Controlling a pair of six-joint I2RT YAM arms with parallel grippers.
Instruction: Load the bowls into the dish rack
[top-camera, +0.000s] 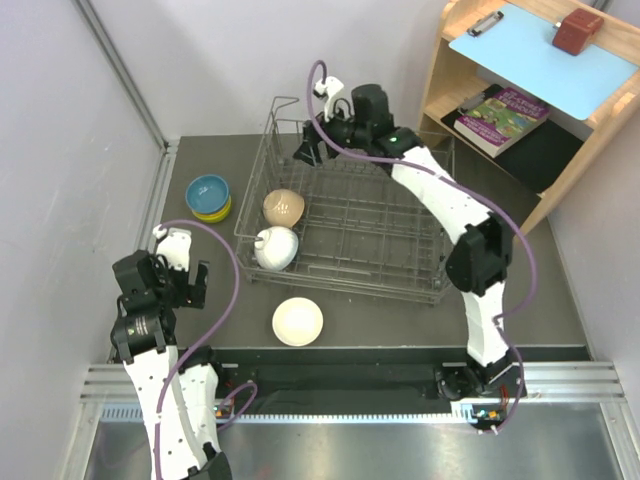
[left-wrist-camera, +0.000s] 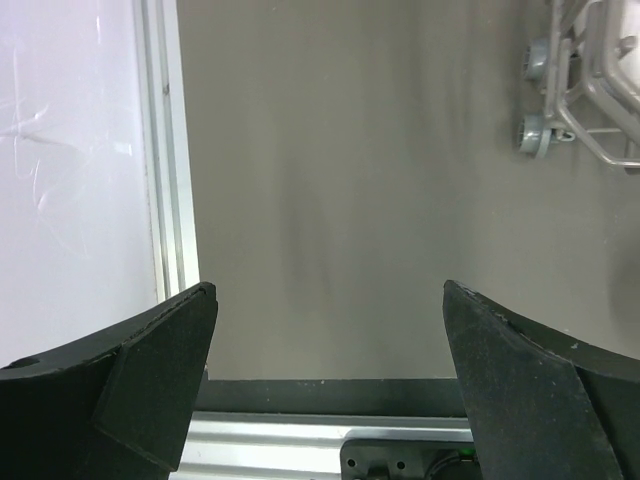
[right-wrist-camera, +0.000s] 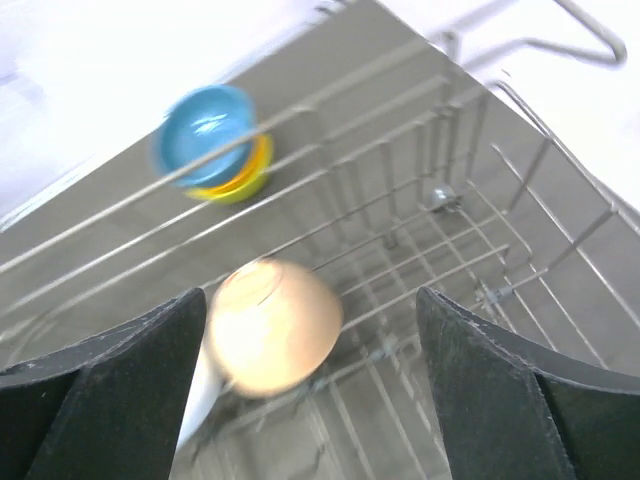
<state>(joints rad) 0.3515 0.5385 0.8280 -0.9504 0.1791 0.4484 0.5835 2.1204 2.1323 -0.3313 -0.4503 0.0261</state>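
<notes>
My right gripper draws back and down onto the bowl's near rim next, since the beige bowl, still outside the rack, lies below and back of the gripper.
The grey wire dish rack stands mid-table. A beige-tan bowl and a white bowl rest on edge at its left end. The tan bowl also shows in the right wrist view, with the white one partly behind the finger. A blue bowl sits stacked on a yellow-green bowl left of the rack; both show in the right wrist view, blue on yellow-green. Another beige bowl sits upright in front of the rack. My right gripper hangs open and empty over the rack's far left. My left gripper is open and empty over bare table. The orange bowl is out of view.
A wooden shelf unit stands at the back right with a book, a clipboard and a red-brown block. A wall with a metal rail runs along the left. The rack's corner wheels show in the left wrist view.
</notes>
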